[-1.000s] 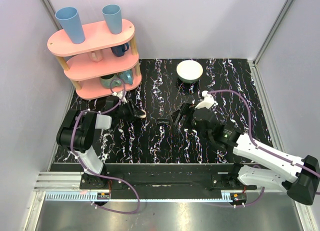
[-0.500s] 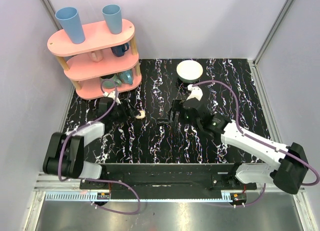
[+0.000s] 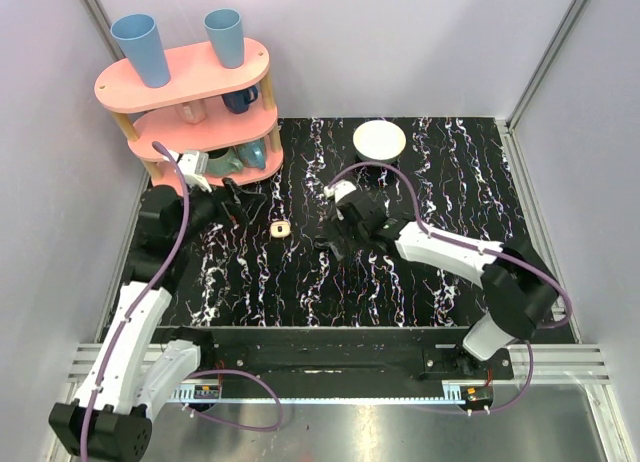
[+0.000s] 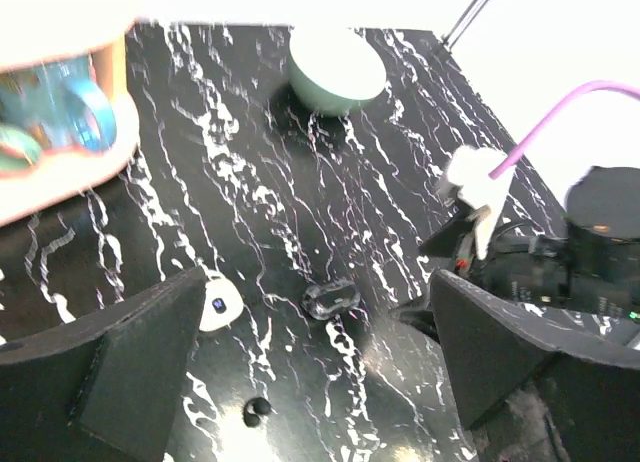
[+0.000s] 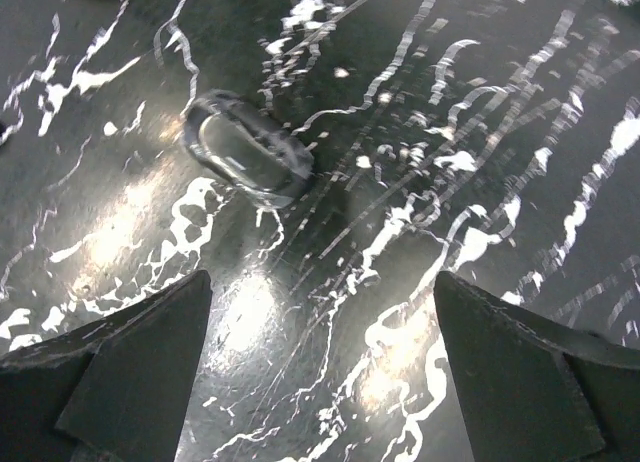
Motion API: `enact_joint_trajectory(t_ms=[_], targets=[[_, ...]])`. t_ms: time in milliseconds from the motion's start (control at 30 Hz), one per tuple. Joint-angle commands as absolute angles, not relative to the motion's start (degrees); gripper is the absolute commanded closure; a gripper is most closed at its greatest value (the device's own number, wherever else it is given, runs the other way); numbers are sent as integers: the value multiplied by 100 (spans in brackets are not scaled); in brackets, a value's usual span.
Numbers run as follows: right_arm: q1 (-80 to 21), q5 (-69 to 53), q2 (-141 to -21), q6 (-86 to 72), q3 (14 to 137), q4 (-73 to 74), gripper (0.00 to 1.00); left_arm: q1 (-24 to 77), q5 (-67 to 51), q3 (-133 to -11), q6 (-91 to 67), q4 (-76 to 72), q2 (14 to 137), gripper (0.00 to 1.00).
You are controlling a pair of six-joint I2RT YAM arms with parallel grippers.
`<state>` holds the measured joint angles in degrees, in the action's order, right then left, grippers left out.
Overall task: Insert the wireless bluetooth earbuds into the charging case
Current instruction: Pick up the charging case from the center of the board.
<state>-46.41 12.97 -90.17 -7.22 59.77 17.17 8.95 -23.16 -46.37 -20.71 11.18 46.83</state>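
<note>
I will next move my right gripper down and left in the top view and turn it to straddle the slanted glossy black object (image 3: 322, 244) (image 5: 248, 149), because the object lies that way.
The charging case (image 3: 279, 229) is a small cream square with a dark centre, lying flat on the black marbled table. In the left wrist view the charging case (image 4: 218, 306) lies just beside my left finger. My left gripper (image 3: 236, 196) is open and empty, just left of the case. My left gripper (image 4: 318, 282) has wide jaws. My right gripper (image 3: 335, 239) is open and empty, low over a small glossy black object (image 3: 325, 244), which also shows as the black object (image 5: 248, 159) ahead of the right gripper (image 5: 320, 282). What looks like a small black earbud shows apart from the case in the left wrist view.
A white bowl (image 3: 380, 140) stands at the back of the table. A pink three-tier shelf (image 3: 190, 112) with blue cups fills the back left corner. A tiny black bit (image 4: 257, 410) lies near my left fingers. The right arm (image 4: 560, 262) reaches across close to the left gripper.
My left gripper drew back to the left; the case stays on the table. My right arm swung left and lowered over the black object.
</note>
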Motion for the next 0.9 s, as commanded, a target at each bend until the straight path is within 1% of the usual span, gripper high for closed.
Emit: enact_joint_trajectory(t_ms=[0, 67, 200, 233, 367, 467, 567, 700, 800, 833, 867], targets=[[-4623, 309, -9377, 956, 6196, 1090, 0, 870, -2427, -4694, -1029, 1925, 4422, 1], [-4623, 18, -9597, 1440, 6284, 1116, 0, 870, -2111, -4579, -1090, 2003, 4307, 1], [-4623, 18, -9905, 1941, 6171, 687, 0, 922, -2057, -4535, -1002, 2048, 4297, 1], [-4614, -243, -9966, 2212, 6118, 590, 0, 932, -2022, -4561, -985, 2065, 4315, 1], [-4588, -386, -10019, 2487, 5994, 185, 0, 967, -1881, -4597, -958, 2074, 4377, 1], [-4448, -1114, -10046, 2803, 5959, 193, 0, 976, -1872, -4579, -958, 2066, 4377, 1], [-4333, -1388, -10134, 2883, 5976, 53, 0, 984, -1855, -4562, -958, 2074, 4351, 1], [-4166, -2047, -10265, 3093, 6091, 351, 1, 993, -1863, -4553, -958, 2074, 4333, 1], [-4096, -2197, -10371, 3164, 6144, 422, 9, 1011, -1855, -4535, -949, 2066, 4333, 1], [-4096, -2145, -10406, 3181, 6144, 431, 21, 1011, -1863, -4535, -949, 2057, 4350, 1], [-4070, -2171, -10424, 3208, 6170, 509, 23, 1011, -1950, -4526, -932, 2048, 4342, 1]])
